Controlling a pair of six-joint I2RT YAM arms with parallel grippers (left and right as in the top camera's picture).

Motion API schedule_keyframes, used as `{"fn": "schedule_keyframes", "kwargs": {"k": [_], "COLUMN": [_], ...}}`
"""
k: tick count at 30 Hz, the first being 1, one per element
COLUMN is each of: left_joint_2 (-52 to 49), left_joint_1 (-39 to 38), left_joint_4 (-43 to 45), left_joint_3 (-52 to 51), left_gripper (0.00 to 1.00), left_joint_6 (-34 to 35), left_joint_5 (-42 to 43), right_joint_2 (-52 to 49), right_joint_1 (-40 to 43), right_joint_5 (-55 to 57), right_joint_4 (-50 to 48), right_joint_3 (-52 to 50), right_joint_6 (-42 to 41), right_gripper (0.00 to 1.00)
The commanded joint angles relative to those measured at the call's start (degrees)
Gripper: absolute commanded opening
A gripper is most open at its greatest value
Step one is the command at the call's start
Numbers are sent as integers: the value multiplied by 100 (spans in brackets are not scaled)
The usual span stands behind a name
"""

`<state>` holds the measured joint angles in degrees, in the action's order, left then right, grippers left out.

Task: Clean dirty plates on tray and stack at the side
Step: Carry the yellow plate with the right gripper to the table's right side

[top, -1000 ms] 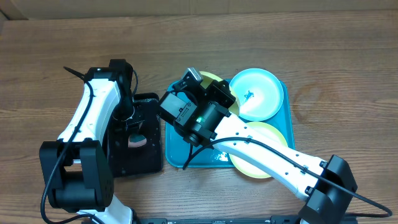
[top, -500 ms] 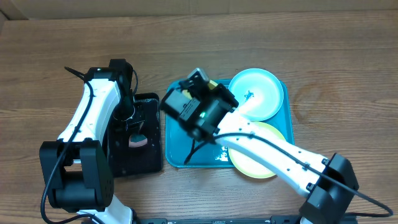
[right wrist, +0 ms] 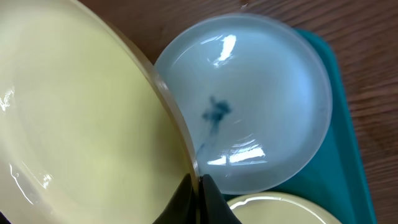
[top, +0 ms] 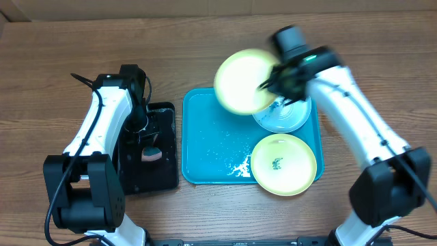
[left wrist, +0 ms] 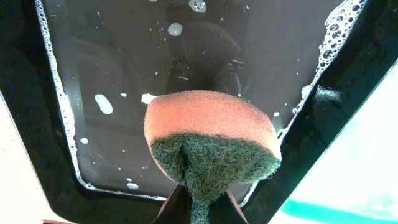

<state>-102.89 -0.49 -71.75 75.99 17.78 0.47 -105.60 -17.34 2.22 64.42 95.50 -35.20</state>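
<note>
Bare table past the tray (top: pixel 372 86) is below my right gripper, to its right in the overhead view, so I should carry the smear-free plate there, lower it and let go.
My right gripper (top: pixel 268 83) is shut on the rim of a pale yellow-green plate (top: pixel 242 80) and holds it tilted in the air above the far edge of the turquoise tray (top: pixel 208 147); the same plate fills the left of the right wrist view (right wrist: pixel 74 124). A light blue plate (top: pixel 287 116) with a dark teal smear lies on the tray's far right and shows in the right wrist view (right wrist: pixel 261 118). A second yellow-green plate (top: pixel 283 164) with a small smear lies at the tray's near right. My left gripper (left wrist: pixel 198 208) is shut on an orange-and-green sponge (left wrist: pixel 211 140) over the black tray.
A smaller black tray (top: pixel 147 167) with soapy water (left wrist: pixel 155 68) stands left of the turquoise tray. White suds (top: pixel 239 169) lie on the turquoise tray's floor. Bare wooden table (top: pixel 369 61) surrounds both trays.
My right arm swung from the tray's left side up and to the right, lifting the yellow-green plate off the tray. The light blue plate is now partly hidden by the right gripper and the held plate. The left arm has not moved.
</note>
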Motion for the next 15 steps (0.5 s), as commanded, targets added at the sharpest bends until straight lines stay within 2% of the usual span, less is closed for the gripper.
{"fn": "schedule_keyframes", "kwargs": {"k": [1, 8, 15], "left_joint_2": [-48, -48, -48], "left_joint_1": [13, 13, 13], "left_joint_4": [24, 20, 24], "left_joint_3": [-20, -20, -20], "left_gripper": [4, 4, 4], "left_joint_6": [-114, -127, -155], "left_joint_5": [68, 66, 66], "right_joint_2": [15, -85, -750], "right_joint_1": [1027, 3193, 4450], "right_joint_5": [-1036, -1023, -986], "right_joint_4": [-61, -4, 70], "right_joint_3": [59, 46, 35], "right_joint_6": [-352, -334, -31], "right_gripper": [4, 4, 4]}}
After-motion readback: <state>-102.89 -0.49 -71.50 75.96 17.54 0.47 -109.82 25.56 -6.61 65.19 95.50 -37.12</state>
